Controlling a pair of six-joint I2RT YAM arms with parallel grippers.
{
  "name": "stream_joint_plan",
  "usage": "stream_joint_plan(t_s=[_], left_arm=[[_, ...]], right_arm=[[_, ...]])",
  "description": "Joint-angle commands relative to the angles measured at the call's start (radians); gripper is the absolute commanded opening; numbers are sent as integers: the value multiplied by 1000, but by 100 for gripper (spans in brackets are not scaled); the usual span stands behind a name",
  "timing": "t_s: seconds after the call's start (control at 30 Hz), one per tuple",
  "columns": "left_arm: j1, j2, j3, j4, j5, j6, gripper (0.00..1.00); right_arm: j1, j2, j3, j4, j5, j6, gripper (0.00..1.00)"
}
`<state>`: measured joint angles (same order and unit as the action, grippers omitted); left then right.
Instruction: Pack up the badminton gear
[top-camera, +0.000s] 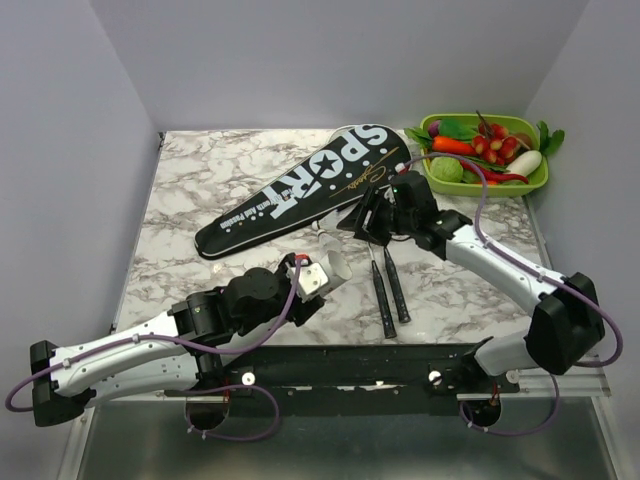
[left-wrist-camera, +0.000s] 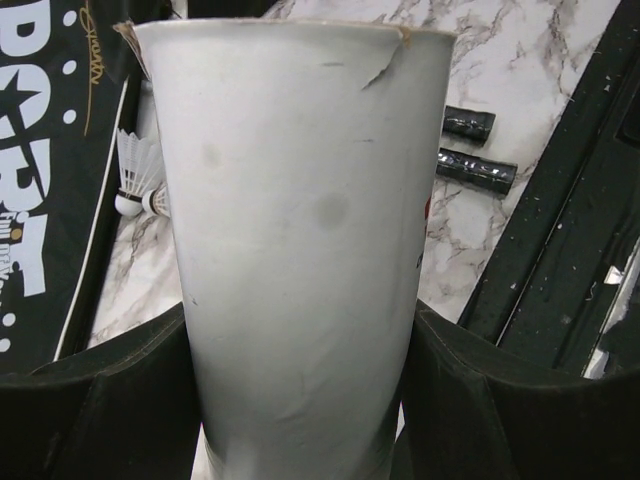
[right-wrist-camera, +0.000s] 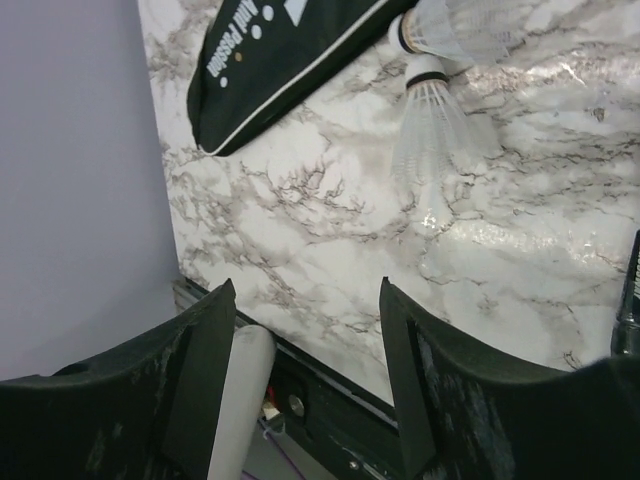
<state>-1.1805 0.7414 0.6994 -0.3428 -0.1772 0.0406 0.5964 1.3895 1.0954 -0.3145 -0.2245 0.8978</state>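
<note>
My right gripper lowers toward the nearer shuttlecock beside the cover next, its open fingers around the shuttlecock's skirt edge (top-camera: 329, 242) (right-wrist-camera: 438, 163), since that skirt points toward them.
The black teardrop cover (top-camera: 300, 190) lettered "SPORT" lies diagonally at the middle back. Two rackets lie side by side, black handles (top-camera: 390, 295) pointing toward me; their heads are hidden by my right arm and the cover. My right gripper (top-camera: 372, 218) hovers at the cover's wide end, open and empty (right-wrist-camera: 305, 350). My left gripper (top-camera: 318, 275) is shut on a white tube (left-wrist-camera: 300, 250), held tilted well over just left of the handles. Two white shuttlecocks (right-wrist-camera: 435, 115) lie beside the cover's edge (right-wrist-camera: 270, 70); they also show in the left wrist view (left-wrist-camera: 140, 175).
A green tray (top-camera: 540, 182) of toy vegetables stands at the back right corner. Walls close in the table on the left, back and right. The black base rail (top-camera: 350, 365) runs along the near edge. A white cylinder (right-wrist-camera: 235, 400) shows beside my right gripper's left finger.
</note>
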Motion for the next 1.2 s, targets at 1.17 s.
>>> stream_joint_plan(t_s=[1.17], left_arm=[[-2, -25, 17, -44, -71, -24, 0]], right_arm=[[26, 500, -9, 459, 8, 420, 60]])
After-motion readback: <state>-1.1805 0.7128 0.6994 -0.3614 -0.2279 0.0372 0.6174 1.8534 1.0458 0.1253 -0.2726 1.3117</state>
